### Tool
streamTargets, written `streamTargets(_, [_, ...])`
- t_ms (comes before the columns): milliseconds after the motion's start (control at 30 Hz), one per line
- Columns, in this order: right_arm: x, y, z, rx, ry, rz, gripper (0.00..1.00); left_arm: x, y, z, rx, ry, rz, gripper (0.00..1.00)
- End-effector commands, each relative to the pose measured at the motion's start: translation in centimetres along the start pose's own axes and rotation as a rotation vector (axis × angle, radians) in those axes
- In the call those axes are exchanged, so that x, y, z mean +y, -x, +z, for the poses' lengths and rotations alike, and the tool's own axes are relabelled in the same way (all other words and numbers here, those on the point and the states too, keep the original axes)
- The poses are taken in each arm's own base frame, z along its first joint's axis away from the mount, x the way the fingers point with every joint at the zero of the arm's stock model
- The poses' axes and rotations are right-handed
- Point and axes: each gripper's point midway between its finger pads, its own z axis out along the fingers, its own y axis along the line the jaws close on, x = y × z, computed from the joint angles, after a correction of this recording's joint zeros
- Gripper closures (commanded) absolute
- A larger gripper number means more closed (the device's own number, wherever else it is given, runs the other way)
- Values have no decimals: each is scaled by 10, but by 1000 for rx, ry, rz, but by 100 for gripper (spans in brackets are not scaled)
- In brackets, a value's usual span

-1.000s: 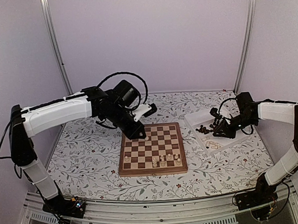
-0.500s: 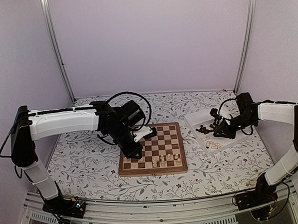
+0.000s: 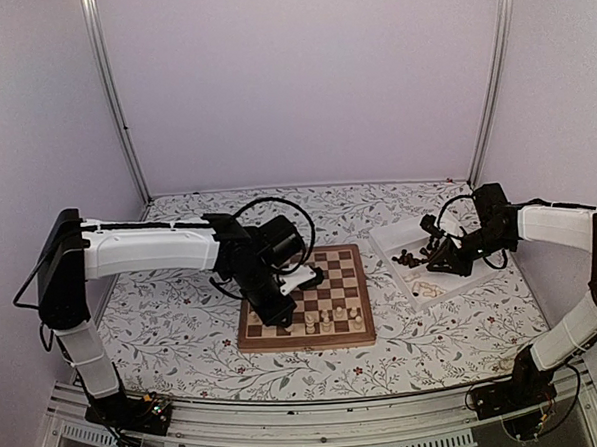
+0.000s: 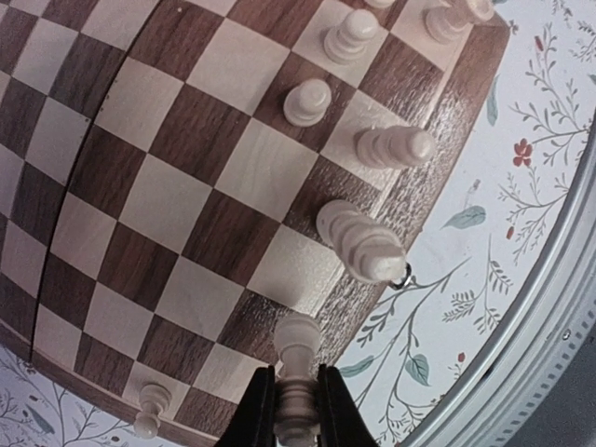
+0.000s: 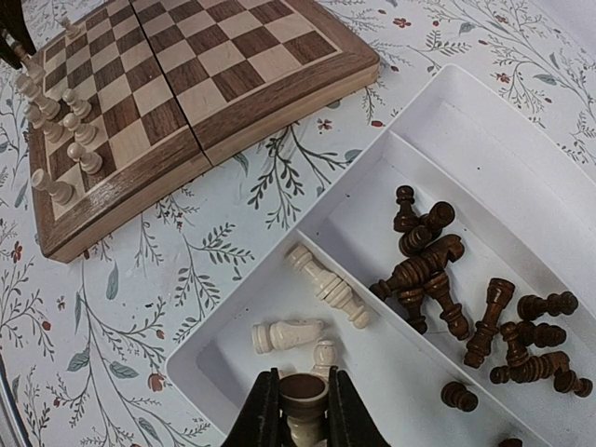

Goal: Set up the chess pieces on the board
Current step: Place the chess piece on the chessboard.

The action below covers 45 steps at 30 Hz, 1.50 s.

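I should move my left gripper toward the standing row next, then lower the cream piece onto the empty pale square beside the tall cream piece.
The board (image 3: 296, 259) lies mid-table, with several cream chess pieces (image 3: 327, 321) along its near right edge. My left gripper (image 3: 280, 311) is low over the board's near left part, shut on a cream piece (image 4: 297, 352). In the left wrist view the gripper (image 4: 296, 410) holds the piece over squares beside the board's border (image 4: 438, 168), in line with standing cream pieces (image 4: 361, 240). My right gripper (image 3: 444, 261) hangs over the white tray, shut on a cream piece (image 5: 304, 397) with its base facing the camera.
The white partitioned tray (image 5: 279, 253) stands right of the board. One compartment holds several dark pieces (image 5: 438, 270), the other a few loose cream pieces (image 5: 328, 285). The board (image 5: 186, 84) shows at upper left of the right wrist view. A floral cloth (image 3: 172, 300) covers the table.
My left arm has swung down and toward the near side, carrying the cream piece from the board's far left corner to its near left part. The right arm has barely moved.
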Motion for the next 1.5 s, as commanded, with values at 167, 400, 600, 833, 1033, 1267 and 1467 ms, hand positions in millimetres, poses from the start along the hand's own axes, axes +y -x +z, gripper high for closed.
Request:
streamTargets(167, [3, 3, -2, -8, -8, -12, 87, -7, 16, 10, -20, -16, 11, 93])
streamTargets(400, [3, 2, -1, -6, -7, -11, 87, -8, 21, 14, -18, -26, 17, 93])
streamTargets(600, [4, 1, -1, -4, -7, -10, 87, -8, 21, 18, -7, -29, 21, 89])
streamTargets(833, [4, 1, -1, -4, -5, -11, 87, -11, 20, 19, -3, -24, 28, 69])
streamTargets(1033, [4, 2, -2, -6, -3, -8, 87, -12, 22, 8, -22, 0, 46, 54])
streamTargets(1267, [6, 7, -4, -11, 2, -8, 87, -2, 18, -67, -138, 108, 55, 47])
streamTargets(1467, [14, 66, -31, -160, 49, -11, 87, 8, 62, -146, -550, 220, 74, 45])
